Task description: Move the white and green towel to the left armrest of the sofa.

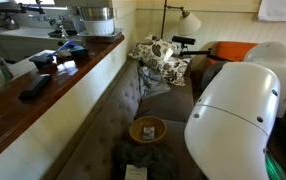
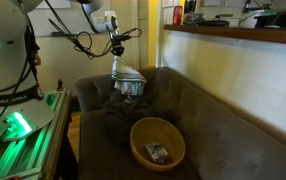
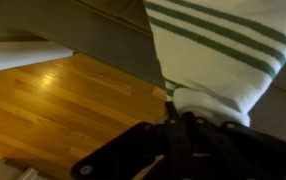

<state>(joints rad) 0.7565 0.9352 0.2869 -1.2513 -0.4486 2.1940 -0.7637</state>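
The towel's held fold goes toward the sofa's far armrest next as my gripper turns, then my gripper releases it. The towel's striped lower part already drapes over that armrest.
The white towel with green stripes (image 2: pixel 127 76) hangs from my gripper (image 2: pixel 119 47) over the far end of the brown sofa (image 2: pixel 223 120), by its armrest (image 2: pixel 93 92). In an exterior view the towel (image 1: pixel 158 58) is bunched at the sofa's far end under the black gripper (image 1: pixel 181 42). In the wrist view the gripper (image 3: pixel 188 118) is shut on a fold of the towel (image 3: pixel 223 50), which drapes away over the sofa edge.
A wooden bowl (image 2: pixel 157 140) holding a small item sits on the seat, also in the other exterior view (image 1: pixel 148 129). A dark cloth (image 2: pixel 108 120) lies beside it. A cluttered wooden counter (image 1: pixel 43 90) runs behind the backrest. A floor lamp (image 1: pixel 188 20) stands beyond. Wooden floor (image 3: pixel 53 110) lies beside the sofa.
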